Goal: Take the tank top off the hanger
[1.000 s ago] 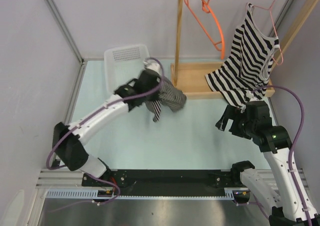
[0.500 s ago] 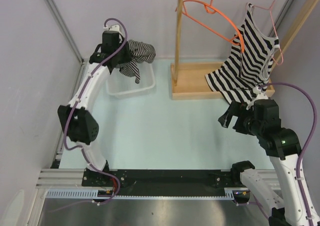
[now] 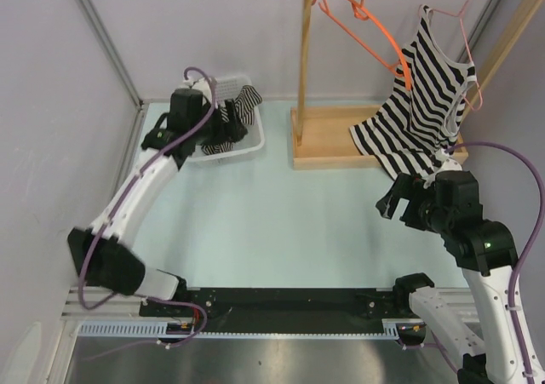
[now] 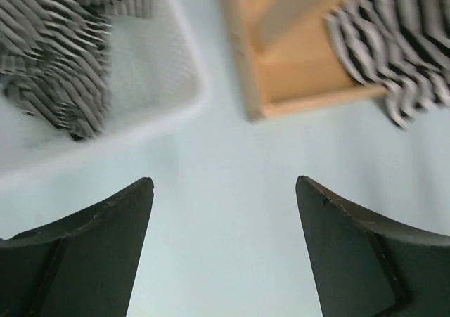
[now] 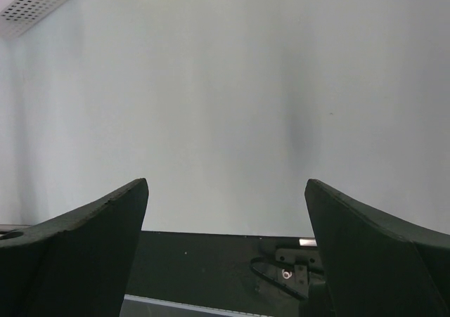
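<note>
I need to raise my right gripper's fingers outward next and close them on the hanging tank top's strap above and outward of them, because it keeps the tank top on the pink hanger's near arm (image 3: 472,71).
A black-and-white striped tank top (image 3: 423,94) hangs on a thin pink hanger (image 3: 467,56) from the wooden rail at the right, its hem draped over the rack's base. A second striped tank top (image 3: 241,107) (image 4: 60,57) lies crumpled in the white basket (image 3: 252,148) (image 4: 179,71). My left gripper (image 3: 226,127) (image 4: 223,183) hovers at the basket's near side, open, with nothing between its fingers. My right gripper (image 3: 394,202) (image 5: 226,183) stands open and empty just below the hanging top's hem.
An empty orange hanger (image 3: 368,28) hangs tilted on the rail, left of the striped top. The wooden rack's base (image 3: 328,137) (image 4: 302,71) and upright post (image 3: 303,60) stand between basket and hanging top. Grey walls close in the left, back and right.
My left gripper has opened and let go of the striped top, which now lies in the basket; the arm has drawn back a little toward the front. The orange hanger has swung. The right arm has barely moved.
</note>
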### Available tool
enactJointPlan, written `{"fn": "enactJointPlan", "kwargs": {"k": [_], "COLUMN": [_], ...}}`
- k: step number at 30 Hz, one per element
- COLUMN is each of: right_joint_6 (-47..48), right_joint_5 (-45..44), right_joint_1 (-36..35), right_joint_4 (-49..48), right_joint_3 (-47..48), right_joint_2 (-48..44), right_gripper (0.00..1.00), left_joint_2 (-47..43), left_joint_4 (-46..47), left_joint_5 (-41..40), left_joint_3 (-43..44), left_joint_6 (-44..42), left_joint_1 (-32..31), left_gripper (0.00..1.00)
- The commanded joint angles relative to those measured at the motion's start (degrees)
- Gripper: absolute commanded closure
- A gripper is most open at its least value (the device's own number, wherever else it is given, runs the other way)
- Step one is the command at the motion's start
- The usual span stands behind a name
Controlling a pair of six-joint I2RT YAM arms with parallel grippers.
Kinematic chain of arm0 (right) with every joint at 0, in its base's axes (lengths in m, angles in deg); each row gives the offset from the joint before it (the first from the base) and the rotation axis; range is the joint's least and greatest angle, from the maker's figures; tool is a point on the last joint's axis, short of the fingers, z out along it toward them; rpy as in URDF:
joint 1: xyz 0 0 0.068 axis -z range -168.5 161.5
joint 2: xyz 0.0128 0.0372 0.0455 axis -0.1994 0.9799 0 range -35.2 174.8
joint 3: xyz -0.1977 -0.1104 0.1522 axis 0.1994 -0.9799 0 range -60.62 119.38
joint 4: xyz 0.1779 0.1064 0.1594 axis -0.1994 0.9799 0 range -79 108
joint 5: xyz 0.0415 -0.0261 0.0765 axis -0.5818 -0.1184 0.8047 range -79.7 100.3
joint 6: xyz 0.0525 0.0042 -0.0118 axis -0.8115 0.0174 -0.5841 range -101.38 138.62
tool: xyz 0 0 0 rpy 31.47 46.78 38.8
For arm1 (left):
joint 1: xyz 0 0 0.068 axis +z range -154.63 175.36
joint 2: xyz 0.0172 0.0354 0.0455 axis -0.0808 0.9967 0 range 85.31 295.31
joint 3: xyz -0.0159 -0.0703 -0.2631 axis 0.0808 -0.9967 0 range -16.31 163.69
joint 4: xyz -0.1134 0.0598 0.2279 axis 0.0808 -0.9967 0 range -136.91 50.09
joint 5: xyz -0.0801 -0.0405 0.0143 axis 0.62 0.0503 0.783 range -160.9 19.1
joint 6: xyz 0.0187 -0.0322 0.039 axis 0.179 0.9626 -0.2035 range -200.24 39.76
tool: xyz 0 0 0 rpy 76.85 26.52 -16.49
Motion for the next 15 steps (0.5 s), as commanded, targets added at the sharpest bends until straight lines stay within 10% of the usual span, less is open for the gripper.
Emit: {"fn": "enactJointPlan", "kwargs": {"k": [1, 7, 15], "right_joint_6": [0.28, -3.67, -2.10], "right_joint_5": [-3.24, -2.29, -11.06], "right_joint_1": [0.12, 0.12, 0.12], "right_joint_4": [1.21, 1.04, 2.26], "right_joint_3": [4.33, 6.53, 10.30], "right_joint_2": [-0.17, 0.09, 3.69], "right_gripper": [0.00, 0.00, 0.00], "left_joint_2": [-15.23, -35.69, -44.78], "left_joint_4": [6.38, 14.54, 17.55], "left_joint_5": [9.28, 13.33, 17.55], "left_joint_3": [-15.71, -38.40, -48.19], "left_joint_6": [2.62, 13.60, 18.71], "left_joint_1": [-6.70, -17.52, -27.88], "left_gripper": [0.14, 0.18, 0.22]}}
